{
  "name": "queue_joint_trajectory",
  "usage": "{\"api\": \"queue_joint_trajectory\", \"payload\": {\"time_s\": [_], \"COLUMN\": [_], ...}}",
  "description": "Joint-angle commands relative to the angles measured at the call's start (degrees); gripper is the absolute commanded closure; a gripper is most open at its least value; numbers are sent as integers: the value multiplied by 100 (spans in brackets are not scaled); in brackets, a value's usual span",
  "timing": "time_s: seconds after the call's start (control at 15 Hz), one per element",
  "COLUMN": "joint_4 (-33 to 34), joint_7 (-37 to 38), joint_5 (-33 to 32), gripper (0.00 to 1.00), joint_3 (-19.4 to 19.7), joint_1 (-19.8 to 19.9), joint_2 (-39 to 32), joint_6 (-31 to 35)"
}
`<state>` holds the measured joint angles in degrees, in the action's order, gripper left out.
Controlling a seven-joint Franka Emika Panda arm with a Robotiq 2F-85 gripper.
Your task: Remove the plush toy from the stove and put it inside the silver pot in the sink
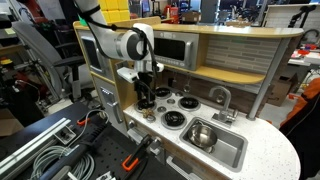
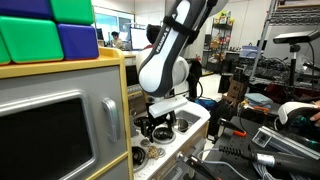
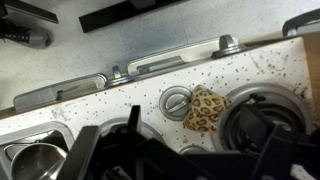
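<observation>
My gripper will next lower to the stove top and close around the plush toy (image 3: 205,108) below it, because the open fingers are already spread to either side.
The plush toy (image 3: 205,108), a small tan lump with leopard spots, lies on the white speckled stove top (image 3: 130,80) between a small silver knob (image 3: 175,102) and a black burner (image 3: 262,118). My gripper (image 3: 180,150) is open, its dark fingers spread either side just short of the toy. In both exterior views the gripper (image 1: 147,97) (image 2: 160,128) hangs low over the stove (image 1: 180,108) and the toy shows just below it. The silver pot (image 1: 200,133) sits in the sink (image 1: 232,152). It also shows at the wrist view's lower left (image 3: 38,162).
A curved tap (image 1: 220,97) stands behind the sink. The wooden back wall with a microwave (image 1: 170,47) rises behind the stove. A microwave door (image 2: 45,130) and coloured blocks (image 2: 45,30) fill the near side. Cables and tools (image 1: 60,150) lie beside the kitchen.
</observation>
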<state>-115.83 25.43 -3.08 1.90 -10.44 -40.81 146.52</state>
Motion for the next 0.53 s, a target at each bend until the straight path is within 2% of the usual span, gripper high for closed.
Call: {"api": "queue_joint_trajectory", "payload": {"time_s": [0.0, 0.2, 0.47], "joint_4": [369, 506, 699], "joint_7": [205, 211, 131], "joint_5": [192, 345, 570], "gripper": [0, 0, 0], "joint_3": [268, 341, 270], "joint_1": [-135, -204, -272], "joint_2": [-639, -996, -1308], "joint_6": [822, 1296, 1579]}}
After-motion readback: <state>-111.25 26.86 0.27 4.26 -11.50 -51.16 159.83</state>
